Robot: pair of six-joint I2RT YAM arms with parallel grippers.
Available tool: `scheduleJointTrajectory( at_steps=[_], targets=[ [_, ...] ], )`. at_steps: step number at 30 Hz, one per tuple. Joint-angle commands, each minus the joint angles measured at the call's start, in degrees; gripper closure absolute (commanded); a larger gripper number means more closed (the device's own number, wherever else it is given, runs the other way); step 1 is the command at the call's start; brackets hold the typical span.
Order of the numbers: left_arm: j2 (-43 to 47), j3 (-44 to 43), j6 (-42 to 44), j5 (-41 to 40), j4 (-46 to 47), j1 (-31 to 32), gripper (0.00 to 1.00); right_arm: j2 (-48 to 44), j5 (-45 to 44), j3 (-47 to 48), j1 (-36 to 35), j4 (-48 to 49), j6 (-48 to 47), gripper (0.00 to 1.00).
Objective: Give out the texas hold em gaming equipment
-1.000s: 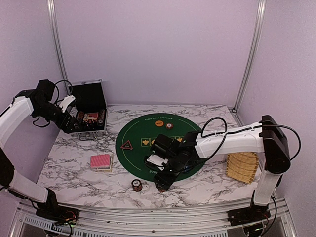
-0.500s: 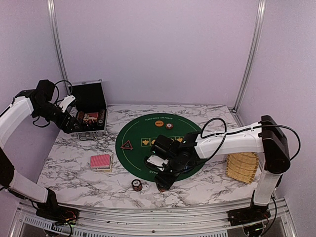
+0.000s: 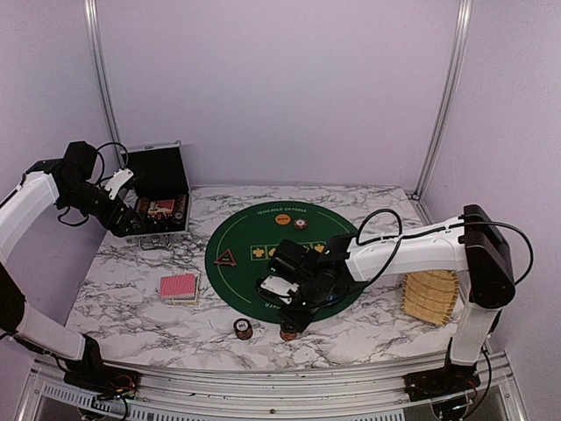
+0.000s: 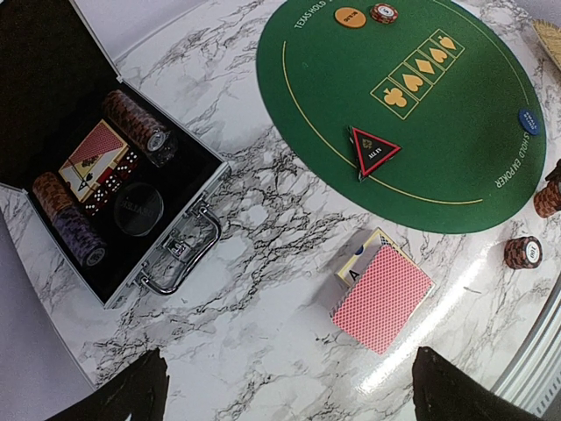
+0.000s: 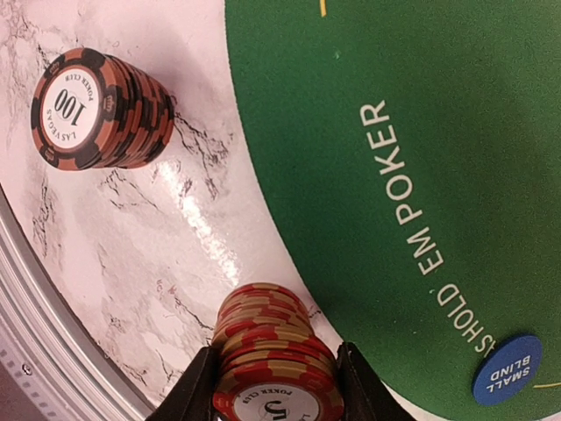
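I will next lift the top chips of the red-and-tan stack with my right gripper, swing outward over the green mat and put them down there, because the mat is bare beside the triangular marker.
My right gripper is shut on a red-and-tan chip stack, one finger pressed against each side. The stack stands on the marble just off the green mat's near edge, and it shows as the red-and-tan stack in the top view. A brown chip stack marked 100 stands to its left. A blue small-blind button lies on the mat. My left gripper hangs open above the marble, with the red-backed cards between it and the mat. A triangular marker, orange button and single chip lie on the mat.
The open black case at the back left holds chip stacks, dice and a card deck. A wicker tray lies at the right beside my right arm's base. The table's metal front rail runs close below the chip stacks.
The right gripper's fingers have closed in onto the red-and-tan stack, which now shows below the gripper in the top view. The left arm has stayed still.
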State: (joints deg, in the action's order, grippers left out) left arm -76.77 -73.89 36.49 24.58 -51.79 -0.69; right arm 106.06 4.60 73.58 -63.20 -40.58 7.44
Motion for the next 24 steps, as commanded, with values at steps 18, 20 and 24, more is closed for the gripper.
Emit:
scheduleJointTrajectory(
  at_steps=[18,20,24],
  targets=[
    [2.23,-0.83,0.96,0.41,-1.54,0.25,0.01,5.20,-0.21,17.77,1.07,-4.60,-0.46,0.90],
    [2.05,-0.75,0.95,0.55,-1.52,0.25,0.01,8.15,-0.71,21.45,1.56,-3.92,-0.26,0.90],
    [1.80,-0.62,0.89,1.18,-1.58,0.25,0.01,15.69,-0.86,30.45,2.64,-2.48,-0.19,0.90]
  ],
)
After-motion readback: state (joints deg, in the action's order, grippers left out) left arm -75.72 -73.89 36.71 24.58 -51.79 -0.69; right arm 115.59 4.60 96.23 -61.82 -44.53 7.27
